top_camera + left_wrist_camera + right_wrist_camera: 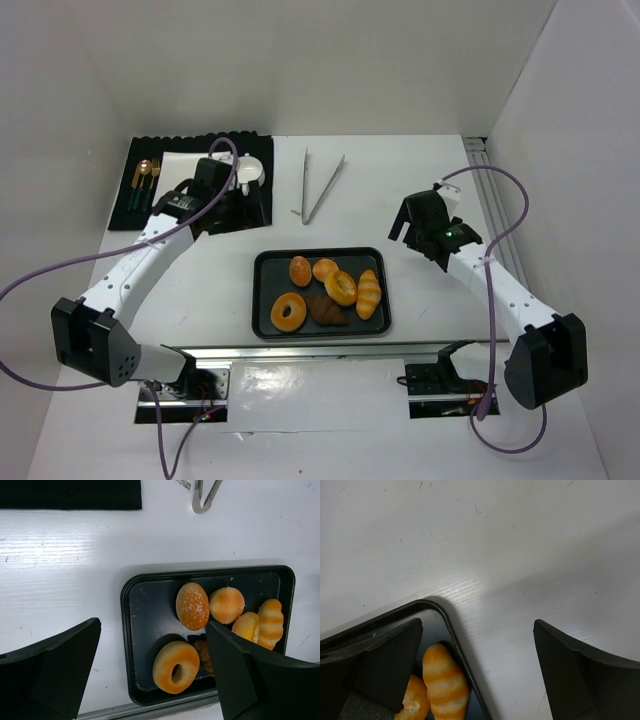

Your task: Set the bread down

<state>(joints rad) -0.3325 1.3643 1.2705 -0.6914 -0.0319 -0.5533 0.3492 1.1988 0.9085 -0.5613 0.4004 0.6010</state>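
Next, my left gripper moves down and to the right in the top view, astride the tongs' arms near their joined end, as they lie spread apart.
The bread, a golden-orange ring doughnut, lies in the near left corner of the dark tray. In the left wrist view the doughnut lies flat beside a dark brown croissant. My left gripper hangs open and empty above the table, behind and left of the tray; in the left wrist view its right finger hides part of the tray. My right gripper is open and empty, above the table behind the tray's far right corner.
The tray also holds two round buns, a striped roll and the chocolate croissant. Metal tongs lie behind the tray. A black mat with a white cup and cutlery is at the back left.
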